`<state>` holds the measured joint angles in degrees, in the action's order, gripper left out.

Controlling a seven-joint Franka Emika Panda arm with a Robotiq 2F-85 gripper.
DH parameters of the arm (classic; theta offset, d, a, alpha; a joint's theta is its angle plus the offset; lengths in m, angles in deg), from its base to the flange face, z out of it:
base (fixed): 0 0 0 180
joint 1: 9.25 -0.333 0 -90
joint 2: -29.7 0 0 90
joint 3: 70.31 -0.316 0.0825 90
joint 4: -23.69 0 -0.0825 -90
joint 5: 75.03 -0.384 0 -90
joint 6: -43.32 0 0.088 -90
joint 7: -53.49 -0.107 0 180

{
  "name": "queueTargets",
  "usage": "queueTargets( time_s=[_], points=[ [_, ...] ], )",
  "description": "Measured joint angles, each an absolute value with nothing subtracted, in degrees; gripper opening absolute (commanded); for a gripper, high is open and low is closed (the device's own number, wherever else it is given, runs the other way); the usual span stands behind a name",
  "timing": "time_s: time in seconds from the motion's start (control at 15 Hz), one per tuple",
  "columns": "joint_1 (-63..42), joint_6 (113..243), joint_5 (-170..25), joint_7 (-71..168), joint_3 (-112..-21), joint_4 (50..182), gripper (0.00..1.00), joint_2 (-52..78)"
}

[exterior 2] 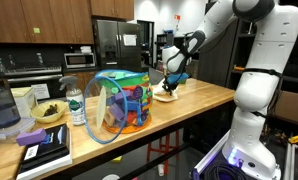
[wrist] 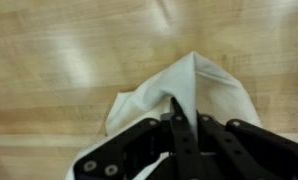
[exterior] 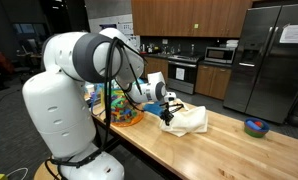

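My gripper will next pull the held fold back toward my base, low over the bare wood [exterior: 168, 139] [wrist: 179, 28] beside the cloth, and release it, because the cloth lies bunched.
A white cloth [wrist: 204, 85] lies bunched on the wooden counter [wrist: 59, 60], pulled up into a peak. My gripper [wrist: 181, 105] comes in from the bottom of the wrist view with its black fingers [wrist: 177, 125] pressed together, shut on a fold of the white cloth. In an exterior view the gripper [exterior: 167, 113] hangs just over the left end of the white cloth [exterior: 187, 120]. In an exterior view the gripper [exterior 2: 173, 84] sits low over the cloth [exterior 2: 167, 96] at the counter's far end.
A colourful clear container [exterior 2: 121, 103] full of toys, a bottle [exterior 2: 76, 107], a bowl [exterior 2: 48, 113] and books [exterior 2: 44, 150] stand along the counter. A small blue bowl [exterior: 255, 127] sits at the counter's far right. Kitchen cabinets and a fridge [exterior: 274, 55] lie behind.
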<state>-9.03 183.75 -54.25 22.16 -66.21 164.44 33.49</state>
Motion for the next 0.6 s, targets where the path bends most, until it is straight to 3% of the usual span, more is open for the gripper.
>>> queueTargets(
  time_s=[0.2,0.27,0.33,0.4,0.6],
  points=[
    [-6.4,183.7,-52.0,17.7,-66.4,169.8,0.01,37.5],
    [-5.4,183.7,-51.3,16.3,-66.4,171.4,0.3,38.7],
    [-4.5,183.7,-50.7,15.4,-66.5,173.0,0.31,39.9],
    [-3.6,183.4,-50.5,14.7,-66.5,174.4,0.11,40.9],
    [-1.6,182.5,-50.5,14.5,-66.8,177.3,0.3,43.6]
  ],
)
